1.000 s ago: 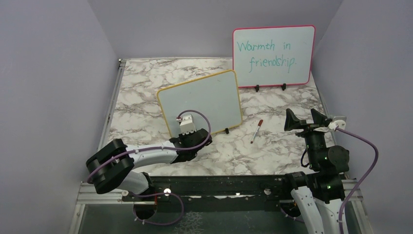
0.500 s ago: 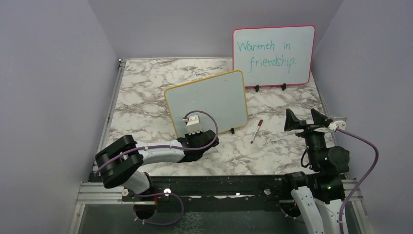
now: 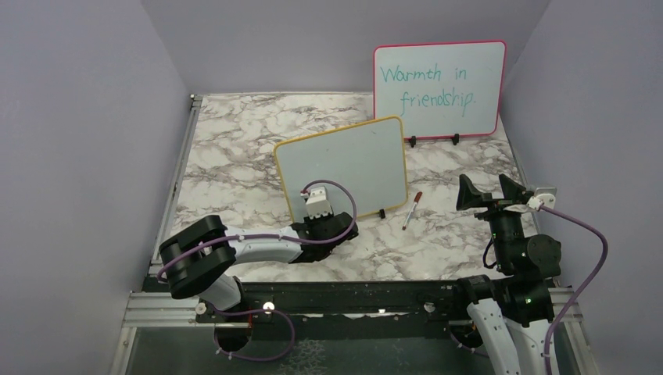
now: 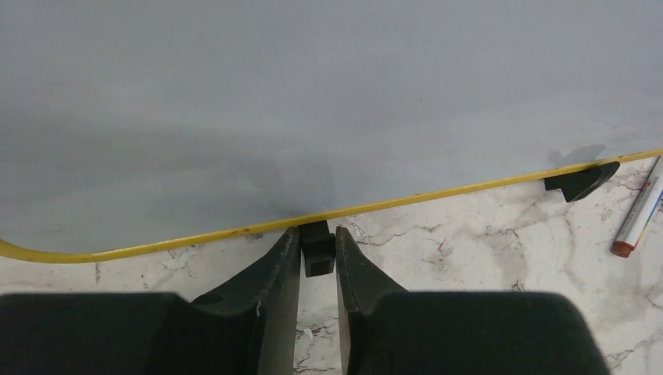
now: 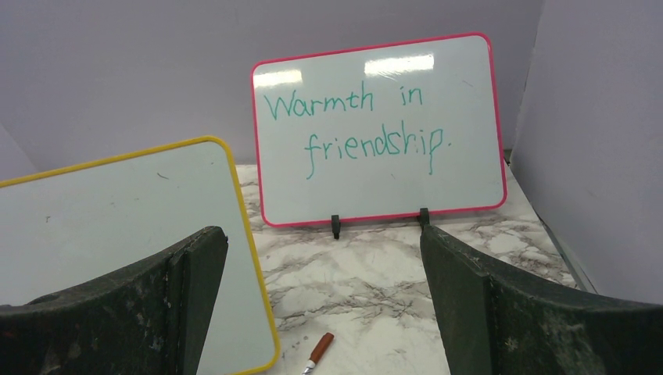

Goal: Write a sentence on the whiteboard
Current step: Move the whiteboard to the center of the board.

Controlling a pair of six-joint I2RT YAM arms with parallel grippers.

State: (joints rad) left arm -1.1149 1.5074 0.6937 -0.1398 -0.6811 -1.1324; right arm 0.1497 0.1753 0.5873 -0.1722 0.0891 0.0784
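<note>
The robot's right gripper should swing left in the top view, tip down and lower onto the marker pen's white body (image 3: 410,214) (image 5: 309,368), which lies below it.
The whiteboard (image 3: 344,164) with the yellow frame stands upright in the middle of the marble table. Its face (image 4: 313,94) is blank and no sentence shows on it. My left gripper (image 3: 314,212) reaches low to the board's bottom edge. There its fingers are shut on the board's left black clip foot (image 4: 317,248). The other clip foot (image 4: 580,180) stands free to the right. A marker pen (image 3: 412,209) with a red-brown cap lies on the table just right of the board. My right gripper (image 3: 489,190) hangs wide open at the right, holding nothing.
A pink-framed board (image 3: 438,90) with teal writing "Warmth in friendship." stands at the back right against the wall. Grey walls close in the table on three sides. The marker pen (image 5: 318,350) lies between the two boards, nearer me.
My left gripper has dragged the yellow-framed board to the right by its clip foot, bringing it closer to the pen. The right arm has stayed still.
</note>
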